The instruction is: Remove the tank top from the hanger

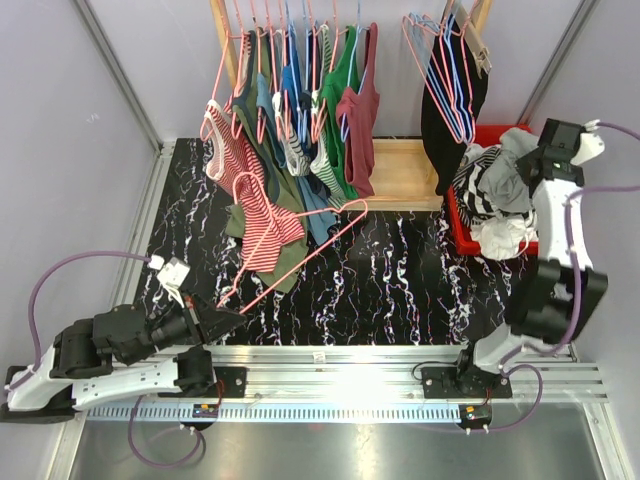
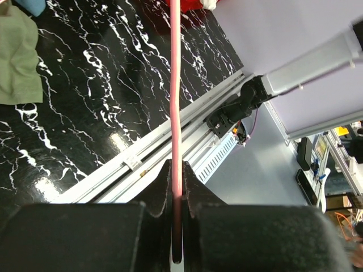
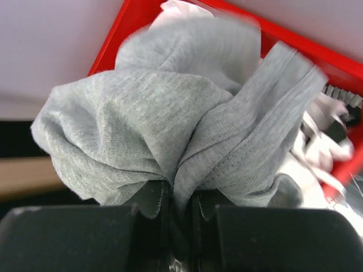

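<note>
My right gripper lowers the bunched grey tank top toward the clothes in the red bin (image 3: 319,148) next and releases it. The fabric already hangs above the pile.
A bare pink wire hanger (image 1: 320,243) slants across the black marbled table, and my left gripper (image 1: 232,318) is shut on its lower end. In the left wrist view the pink rod (image 2: 175,85) runs straight up out of that gripper (image 2: 177,181), pinched between both jaws. A grey tank top (image 1: 505,170) is bunched up over the red bin (image 1: 460,225) at the right. My right gripper (image 1: 530,160) is shut on it. In the right wrist view its fabric (image 3: 170,113) fills the frame, and a fold is clamped in the right gripper (image 3: 177,195).
A wooden rack (image 1: 405,170) at the back holds several garments on hangers, with a red-striped one (image 1: 262,215) and an olive one (image 1: 285,250) drooping onto the table. Empty hangers (image 1: 445,70) and a black garment (image 1: 445,120) hang at the right. The bin holds other clothes.
</note>
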`<state>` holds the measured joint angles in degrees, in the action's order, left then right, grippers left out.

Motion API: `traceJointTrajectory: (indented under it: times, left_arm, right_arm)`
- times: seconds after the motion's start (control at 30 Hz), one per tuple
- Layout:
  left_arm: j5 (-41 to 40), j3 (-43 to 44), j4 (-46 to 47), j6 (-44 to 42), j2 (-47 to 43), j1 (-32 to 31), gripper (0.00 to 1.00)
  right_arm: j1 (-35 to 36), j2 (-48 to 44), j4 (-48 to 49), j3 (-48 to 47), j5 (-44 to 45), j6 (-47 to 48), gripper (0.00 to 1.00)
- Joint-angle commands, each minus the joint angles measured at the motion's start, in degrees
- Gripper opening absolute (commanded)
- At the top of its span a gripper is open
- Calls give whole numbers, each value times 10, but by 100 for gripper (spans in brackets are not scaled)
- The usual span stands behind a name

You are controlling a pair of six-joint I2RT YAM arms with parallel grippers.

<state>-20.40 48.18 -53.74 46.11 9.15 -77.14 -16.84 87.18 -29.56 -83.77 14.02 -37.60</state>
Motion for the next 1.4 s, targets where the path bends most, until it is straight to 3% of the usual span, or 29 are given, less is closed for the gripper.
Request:
traceJointTrajectory:
  times: [0.0, 0.13, 0.27, 0.4, 0.5, 0.53, 0.6, 0.63, 0.8, 1.0, 1.1, 1.23, 1.3, 1.37]
  left_arm:
    - [21, -11, 57, -15, 9, -1, 0]
    - [26, -13, 55, -22, 5, -1, 0]
    - [34, -11, 44, -15, -3, -1, 0]
    - [50, -17, 43, -13, -8, -1, 0]
    - [48, -17, 38, -15, -9, -1, 0]
    - [46, -16, 36, -15, -12, -1, 0]
    - [41, -12, 27, -14, -16, -1, 0]
    - [40, -11, 23, -12, -21, -1, 0]
    - [43, -20, 9, -7, -39, -1, 0]
    - [48, -22, 0, -8, -59, -1, 0]
    - [59, -14, -15, -4, -69, 0, 0]
    - [100, -1, -37, 10, -82, -1, 0]
    - [135, 3, -48, 13, -87, -2, 0]
    - [174, 14, -58, 23, -89, -4, 0]
  right_arm:
    - [0, 118, -9, -46, 9, -7, 0]
    - [-1, 263, -30, -52, -40, -19, 0]
    - [-1, 337, -23, -41, -75, -34, 0]
    - [-1, 384, -84, -107, -81, -9, 2]
    - [-2, 312, -55, -80, -84, -2, 43]
    - [-2, 249, -46, -69, -85, 0, 74]
    - [-2, 184, -52, -41, -76, 3, 97]
    - [-2, 116, -54, -30, -73, 4, 100]
    - [-2, -100, -13, 98, -111, 26, 100]
    - [-1, -328, -80, 190, -191, 55, 100]
    - [-1, -441, -64, 275, -321, 52, 100]
    - [5, -495, 10, 340, -655, 43, 100]
    - [35, -496, 67, 346, -727, -6, 100]
    - [48, -508, 76, 335, -738, -10, 100]
